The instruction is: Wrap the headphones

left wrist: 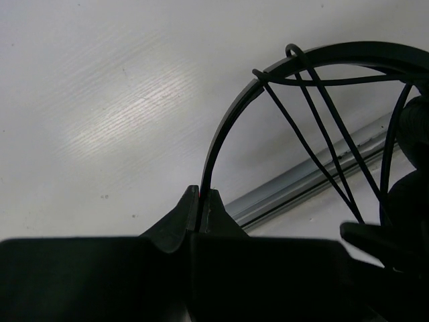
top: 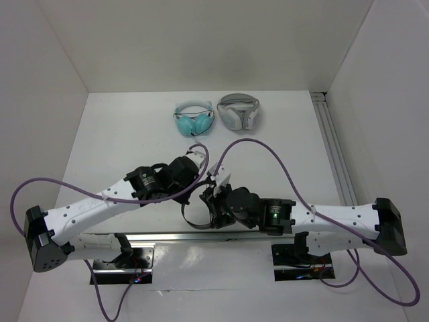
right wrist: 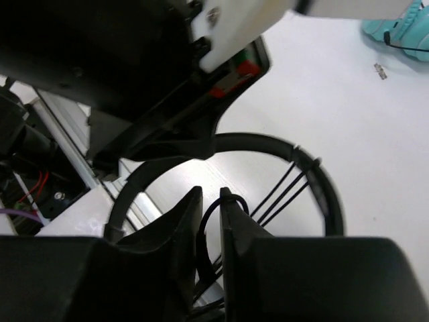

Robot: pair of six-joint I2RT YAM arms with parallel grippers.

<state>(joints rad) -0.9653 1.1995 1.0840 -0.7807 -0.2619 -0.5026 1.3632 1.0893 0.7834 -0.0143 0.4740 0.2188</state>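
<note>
Next, my left gripper should move outward, to the right in the top view, and down to release the headband [left wrist: 228, 121] on the bare table toward the side bar.
The black headphones [top: 191, 218] hang between my two grippers near the table's front edge. My left gripper [top: 201, 191] is shut on the thin headband [left wrist: 228, 121], which rises from between its tips in the left wrist view, where the gripper [left wrist: 201, 196] shows at the bottom. The thin black cable [left wrist: 315, 134] crosses the headband arc in several strands. My right gripper [top: 213, 204] is just right of the left one. In the right wrist view, the right gripper [right wrist: 211, 200] is slightly open around a loop of cable [right wrist: 281, 191] below the headband [right wrist: 268, 142]. The earcups are mostly hidden.
Teal headphones [top: 194, 121] and white-grey headphones [top: 239, 112] lie at the back of the table. The teal pair also shows in the right wrist view [right wrist: 402, 30]. An aluminium rail [top: 335, 147] runs along the right side, another [left wrist: 301, 184] along the near edge. White walls surround the table.
</note>
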